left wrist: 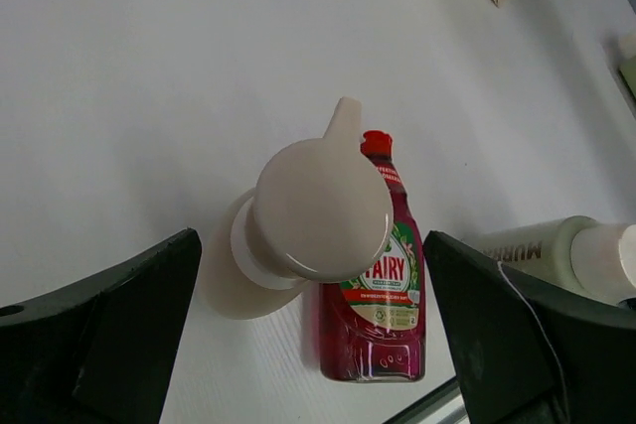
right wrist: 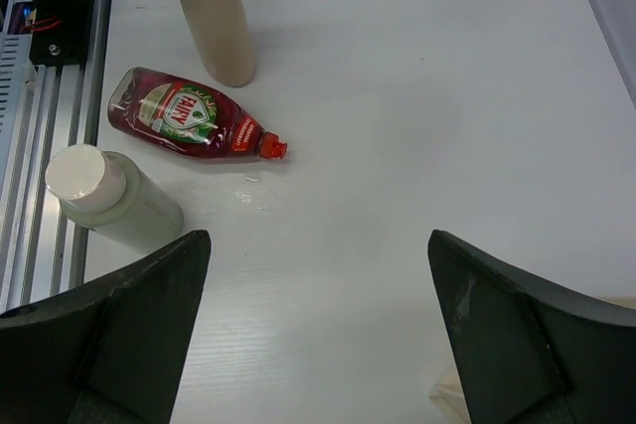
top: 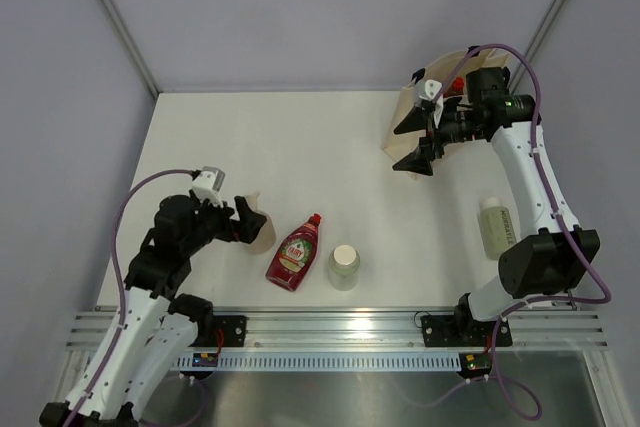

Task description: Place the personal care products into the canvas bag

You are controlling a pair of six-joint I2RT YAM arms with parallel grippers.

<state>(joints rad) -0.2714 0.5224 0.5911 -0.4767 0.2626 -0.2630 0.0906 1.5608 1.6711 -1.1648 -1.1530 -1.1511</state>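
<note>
The left gripper will move toward the red bottle (top: 294, 253) and go down around the beige pump bottle's head (left wrist: 320, 208).
The beige pump bottle (top: 260, 228) stands upright at the front left. My left gripper (top: 243, 221) is open, with a jaw on either side of the bottle's pump head (left wrist: 320, 208) and not touching it. A red bottle (top: 294, 253) lies flat next to it. A pale white-capped bottle (top: 343, 267) stands to its right. Another pale bottle (top: 497, 226) lies at the right. The canvas bag (top: 407, 125) stands at the back right, and a red cap (top: 456, 84) shows in its mouth. My right gripper (top: 413, 143) is open and empty in front of the bag.
The right wrist view looks down on the pump bottle (right wrist: 219, 23), the red bottle (right wrist: 187, 116) and the white-capped bottle (right wrist: 111, 198), with a bag corner (right wrist: 443, 394) at the bottom. A metal rail (top: 340, 332) runs along the near edge. Grey walls enclose the table.
</note>
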